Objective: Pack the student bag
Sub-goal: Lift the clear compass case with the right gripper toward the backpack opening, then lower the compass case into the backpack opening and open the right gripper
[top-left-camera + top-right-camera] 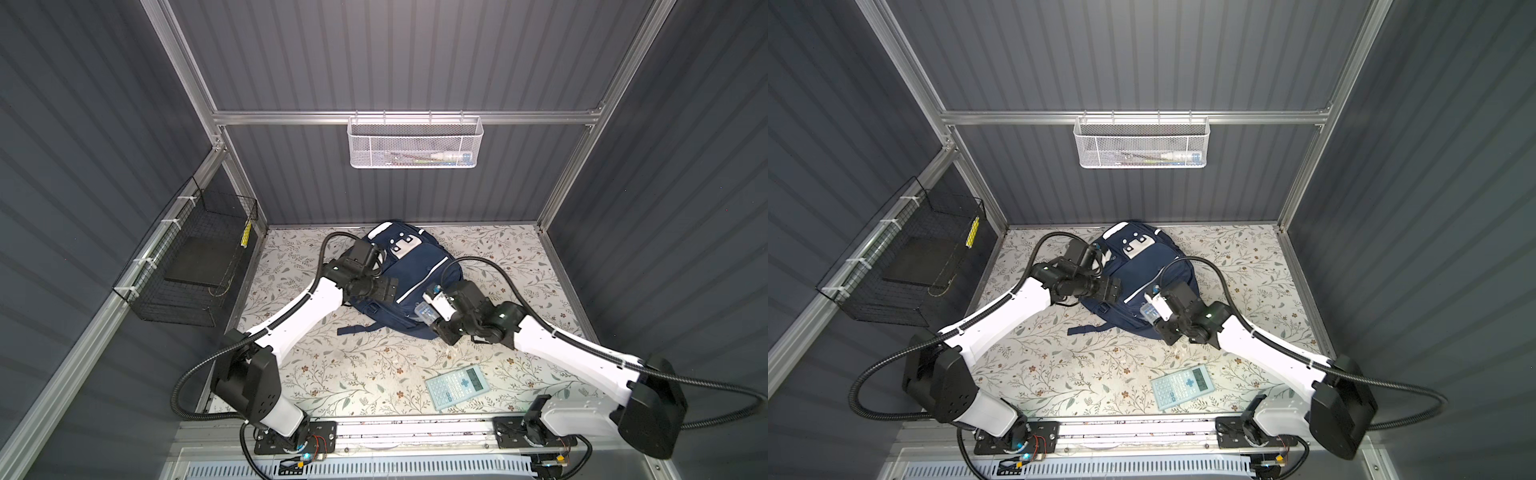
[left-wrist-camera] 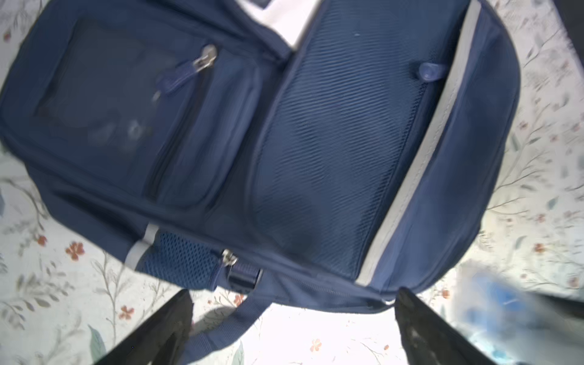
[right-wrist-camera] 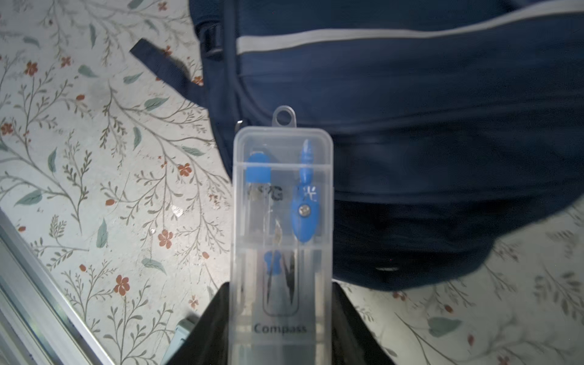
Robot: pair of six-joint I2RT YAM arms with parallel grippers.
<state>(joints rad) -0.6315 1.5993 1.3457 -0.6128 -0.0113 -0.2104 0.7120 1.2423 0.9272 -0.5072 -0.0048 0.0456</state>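
Observation:
My right gripper should move the compass case outward, in under the bag's striped front panel (image 1: 429, 281) (image 3: 401, 85), and let go of it, because that panel is further out than my gripper.
The student bag (image 1: 415, 270) (image 1: 1142, 266), navy with white stripe trim, lies flat at the back middle of the floral table. My left gripper (image 1: 388, 289) (image 2: 294, 294) hovers over the bag's (image 2: 316, 142) left side, jaws wide open and empty, with a loose strap below them. On the right, my gripper (image 1: 432, 316) (image 3: 281, 290) is shut on a clear plastic compass case (image 3: 281, 205) (image 1: 424, 311) holding a blue compass. The case hangs just above the bag's (image 3: 410, 110) near right edge.
A light-blue calculator (image 1: 457, 386) (image 1: 1182, 386) lies on the table near the front right. On the back wall hangs a white mesh basket (image 1: 415, 143) with pens in it. A black wire basket (image 1: 195, 266) is fixed to the left wall.

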